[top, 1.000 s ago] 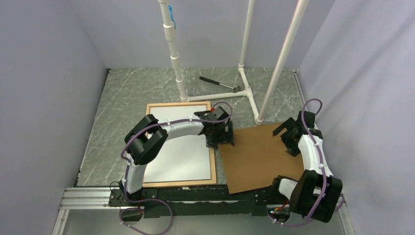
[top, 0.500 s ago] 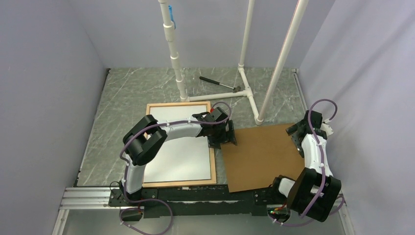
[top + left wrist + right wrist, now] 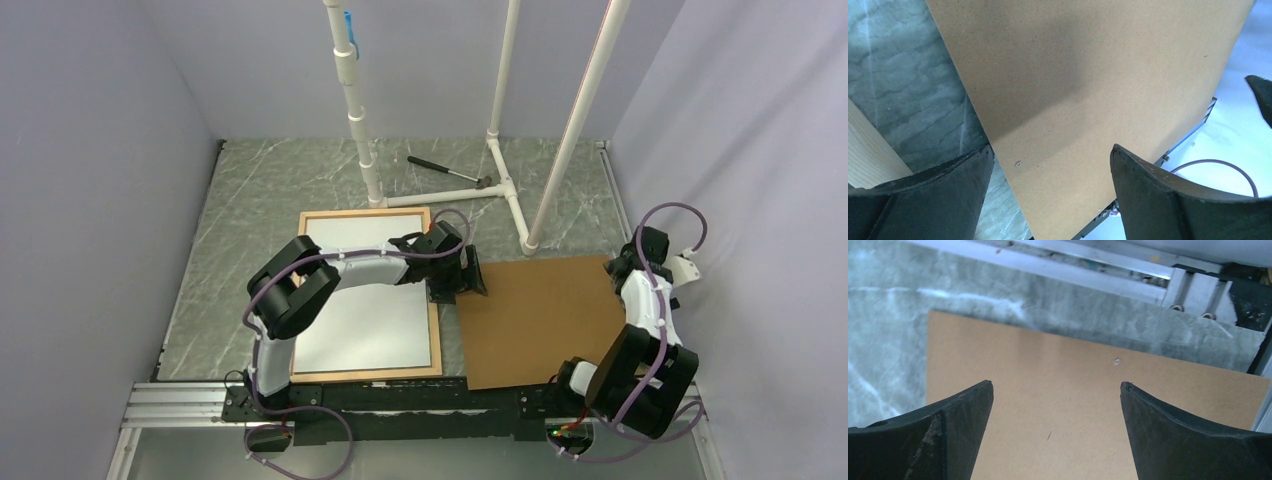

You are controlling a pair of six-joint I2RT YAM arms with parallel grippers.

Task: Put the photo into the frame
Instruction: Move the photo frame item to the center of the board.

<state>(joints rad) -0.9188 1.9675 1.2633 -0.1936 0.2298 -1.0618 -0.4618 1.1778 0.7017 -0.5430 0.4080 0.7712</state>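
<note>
One finger of the left gripper is past the board's edge by the frame (image 3: 1007, 176) and one is over the board, so the gripper will next tilt at that edge and close across it.
The light-wood frame (image 3: 436, 330) lies flat at the left of the table. The photo (image 3: 365, 315) lies inside it with its plain white side up; the printed image does not show. A plain brown backing board (image 3: 535, 320) lies to the right of the frame. My left gripper (image 3: 462, 283) is open and empty over the board's left edge; in the left wrist view (image 3: 1050, 155) one finger is off the edge and one is over the board (image 3: 1088, 75). My right gripper (image 3: 625, 272) is open and empty over the board's right side (image 3: 1056, 385).
A white pipe stand (image 3: 500, 190) and a hammer (image 3: 447, 172) are at the back. An aluminium rail (image 3: 200, 405) runs along the near edge and shows in the right wrist view (image 3: 1048, 265). Grey walls close in both sides.
The right arm has swung outward to the board's right edge. The board has turned a little and lies squarer to the frame. The left gripper has shifted slightly right.
</note>
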